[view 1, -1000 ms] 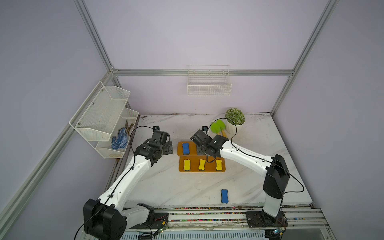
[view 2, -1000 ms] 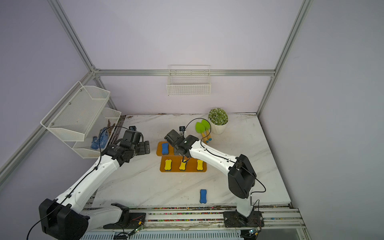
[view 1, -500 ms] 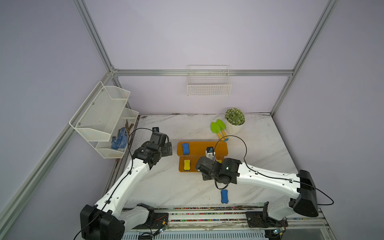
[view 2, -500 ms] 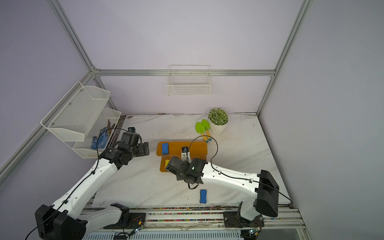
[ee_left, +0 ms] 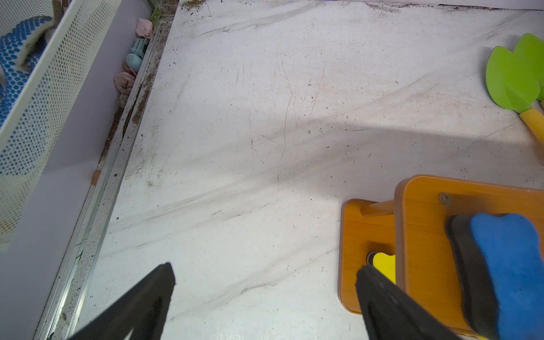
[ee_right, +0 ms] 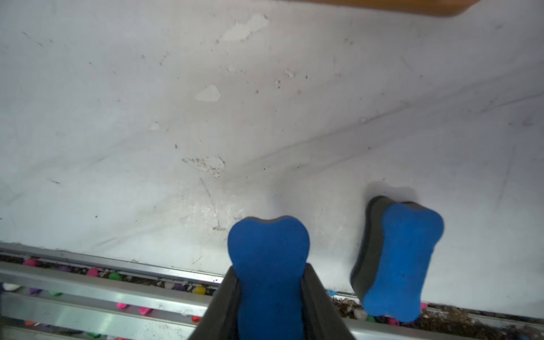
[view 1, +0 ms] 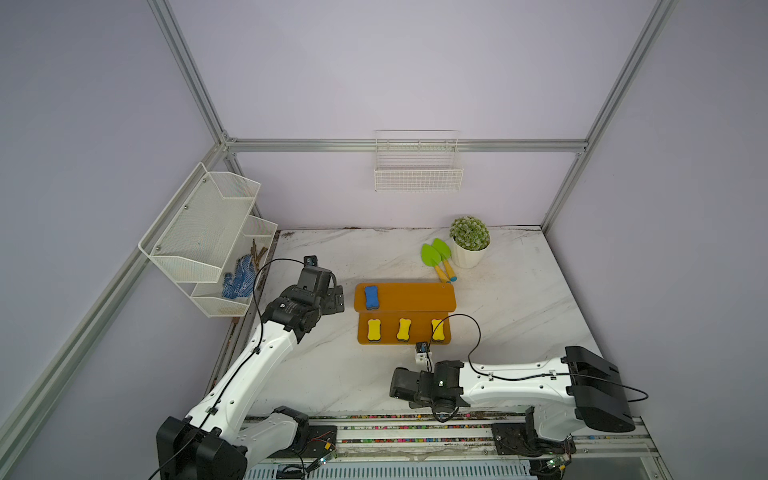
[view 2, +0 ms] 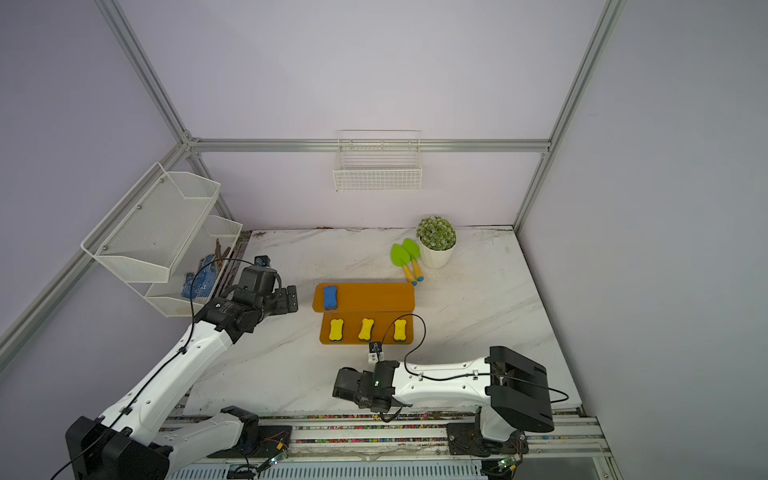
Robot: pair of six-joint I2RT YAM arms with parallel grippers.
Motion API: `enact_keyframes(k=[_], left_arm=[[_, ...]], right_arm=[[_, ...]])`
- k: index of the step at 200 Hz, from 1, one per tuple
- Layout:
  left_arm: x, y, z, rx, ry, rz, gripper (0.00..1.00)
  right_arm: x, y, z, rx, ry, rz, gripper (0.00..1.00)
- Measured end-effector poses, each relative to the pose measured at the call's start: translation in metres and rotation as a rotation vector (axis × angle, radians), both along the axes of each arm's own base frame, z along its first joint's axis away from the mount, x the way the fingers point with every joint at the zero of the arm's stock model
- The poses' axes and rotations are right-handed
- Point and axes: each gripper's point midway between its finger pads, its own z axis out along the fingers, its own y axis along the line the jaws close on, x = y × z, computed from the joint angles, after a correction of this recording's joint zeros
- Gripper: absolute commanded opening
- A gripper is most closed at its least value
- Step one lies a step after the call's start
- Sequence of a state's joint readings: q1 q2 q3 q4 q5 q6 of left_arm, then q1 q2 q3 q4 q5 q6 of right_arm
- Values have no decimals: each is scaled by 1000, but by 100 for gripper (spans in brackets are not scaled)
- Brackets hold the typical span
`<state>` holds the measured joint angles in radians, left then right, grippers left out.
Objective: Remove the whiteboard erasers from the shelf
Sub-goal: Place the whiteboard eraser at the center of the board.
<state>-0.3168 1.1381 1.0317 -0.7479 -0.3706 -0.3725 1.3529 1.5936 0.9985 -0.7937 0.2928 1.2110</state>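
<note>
The eraser in my right gripper goes down onto the bare tabletop below, beside the third blue eraser, next. The gripper releases it there, since that spot is clear.
The orange shelf [view 1: 415,296] stands mid-table. One blue eraser [view 1: 371,297] lies at the left end of its upper step, and three yellow erasers [view 1: 404,329] lie in a row on the lower step. My right gripper [ee_right: 269,269] is shut on another blue eraser [ee_right: 269,247], low over the table's front edge. A third blue eraser [ee_right: 400,259] lies on the table right beside it. In both top views the right arm hides these two almost entirely. My left gripper [view 1: 337,298] hovers open just left of the shelf [ee_left: 424,235], with nothing between its fingers.
A potted plant [view 1: 469,239] and two green shovels [view 1: 436,255] sit behind the shelf at the back right. A white mesh rack [view 1: 208,241] holding blue gloves hangs on the left wall. A wire basket [view 1: 417,166] hangs on the back wall. A metal rail [ee_right: 88,282] runs along the front edge.
My right arm has swung from the shelf's upper step to the table's front edge, carrying a blue eraser. The left arm has barely moved.
</note>
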Motion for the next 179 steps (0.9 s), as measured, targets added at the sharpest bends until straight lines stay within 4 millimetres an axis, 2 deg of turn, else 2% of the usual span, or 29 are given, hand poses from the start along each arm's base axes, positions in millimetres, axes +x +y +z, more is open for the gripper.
enact_keyframes(k=[19, 62, 142, 179], left_arm=[[0, 0, 1, 0, -3, -1, 100], [0, 0, 1, 0, -4, -2, 100], [0, 0, 1, 1, -4, -3, 100], [0, 0, 1, 5, -3, -6, 100]], right_arm=[[-2, -1, -12, -14, 17, -10, 29], [1, 1, -21, -9, 21, -31, 31], [9, 1, -27, 0, 18, -55, 35], [9, 1, -27, 1, 18, -53, 40]])
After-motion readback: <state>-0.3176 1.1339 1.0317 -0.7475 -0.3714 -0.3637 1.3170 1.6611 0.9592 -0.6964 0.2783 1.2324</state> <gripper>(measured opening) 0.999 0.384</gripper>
